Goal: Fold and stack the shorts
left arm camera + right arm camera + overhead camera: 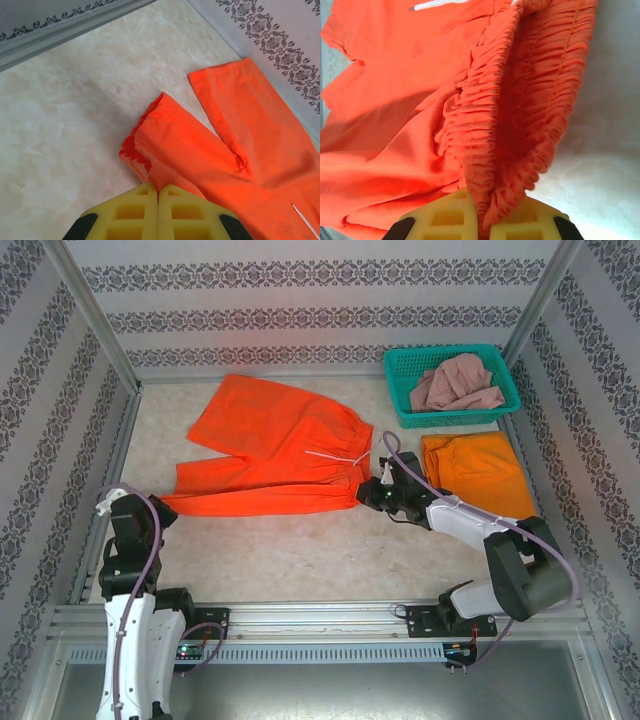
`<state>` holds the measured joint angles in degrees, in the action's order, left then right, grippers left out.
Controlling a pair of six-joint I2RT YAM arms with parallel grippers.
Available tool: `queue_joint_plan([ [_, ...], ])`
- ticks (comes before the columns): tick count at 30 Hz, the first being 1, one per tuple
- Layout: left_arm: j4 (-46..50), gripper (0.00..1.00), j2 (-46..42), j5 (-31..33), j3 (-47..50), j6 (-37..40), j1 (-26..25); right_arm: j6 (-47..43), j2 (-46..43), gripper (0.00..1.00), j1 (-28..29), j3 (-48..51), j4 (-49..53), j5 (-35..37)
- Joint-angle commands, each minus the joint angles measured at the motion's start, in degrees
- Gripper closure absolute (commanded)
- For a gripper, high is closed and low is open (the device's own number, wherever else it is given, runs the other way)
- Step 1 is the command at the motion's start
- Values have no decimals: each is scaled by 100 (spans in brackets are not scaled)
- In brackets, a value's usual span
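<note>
The right gripper carries the shorts' near waistband end up and outward next. It releases it over the waistband's far end [366,430], since that far end lies outward of the gripper.
The red-orange shorts [270,445] lie spread across the middle of the table, legs to the left, gathered waist and white drawstring [335,455] to the right. My left gripper [163,506] is shut on the hem of the near leg; in the left wrist view its yellow fingers [135,210] pinch that orange hem [145,165]. My right gripper [370,495] is shut on the near end of the waistband, and the ruffled elastic [495,165] bunches between its fingers [445,215]. The yellow-orange shorts [475,470] lie folded at the right. The dusty pink shorts [455,385] sit crumpled in the basket.
A teal mesh basket [455,418] stands at the back right, just behind the yellow-orange shorts. Patterned walls close the table [300,550] in at the left, back and right. A metal rail runs along the near edge. Bare tabletop lies in front of the red-orange shorts.
</note>
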<state>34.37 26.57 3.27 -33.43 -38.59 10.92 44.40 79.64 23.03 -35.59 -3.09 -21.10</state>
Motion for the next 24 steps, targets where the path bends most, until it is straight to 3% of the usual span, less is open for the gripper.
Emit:
queue_joint_plan([
  [1, 252, 100, -14, 163, -410, 207, -28, 269, -322, 92, 97, 106, 115, 286],
  [11, -76, 100, 1265, 94, -1534, 868, -28, 515, -511, 94, 273, -440, 951, 612],
  [17, -506, 100, 2760, -159, -2978, 1220, -27, 783, -677, 98, 265, -1295, 1517, 1153],
  [24, -1029, 100, 4512, -476, -4431, 1215, -50, 1401, -379, 96, 37, -1660, 1317, 1407],
])
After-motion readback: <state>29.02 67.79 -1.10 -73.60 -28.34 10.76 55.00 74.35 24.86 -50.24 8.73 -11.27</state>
